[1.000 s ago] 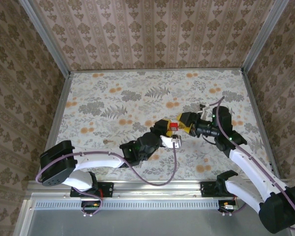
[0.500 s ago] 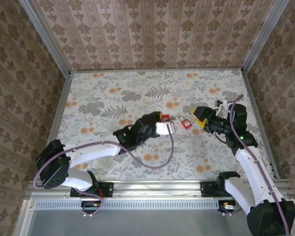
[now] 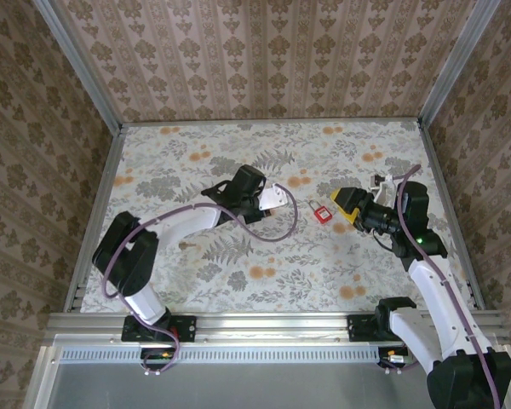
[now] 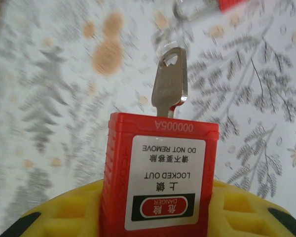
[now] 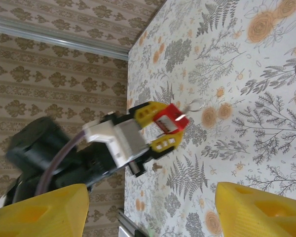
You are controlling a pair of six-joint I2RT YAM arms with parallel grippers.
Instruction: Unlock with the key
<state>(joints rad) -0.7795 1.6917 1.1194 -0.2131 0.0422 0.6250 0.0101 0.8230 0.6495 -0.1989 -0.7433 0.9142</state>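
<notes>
My left gripper still has the padlock hanging above the table, so next it will lower the padlock short of the small red piece [image 3: 322, 212] and let go of it.
A red padlock [image 4: 158, 177] with a white "LOCKED OUT" label sits pinched between the yellow fingers [image 4: 246, 212] of my left gripper [image 3: 278, 203]. A silver key [image 4: 170, 84] sticks out of its end, pointing away from the wrist. The right wrist view shows the same padlock [image 5: 170, 120] in the left gripper [image 5: 160, 127], held just above the table. My right gripper [image 3: 345, 204] hovers to the right of it, open, with nothing between its yellow fingers [image 5: 39, 212]. Between the two grippers a second small red piece [image 3: 322, 212] with a silver loop lies on the table.
The floral table [image 3: 238, 256] is walled by patterned panels at the back and both sides [image 3: 264, 60]. The left arm reaches diagonally across the middle. A metal rail [image 3: 264, 324] runs along the near edge.
The left gripper has carried the padlock back and to the left, away from the right gripper. The right gripper has opened and drawn back to the right. The red piece with the loop now lies on the table.
</notes>
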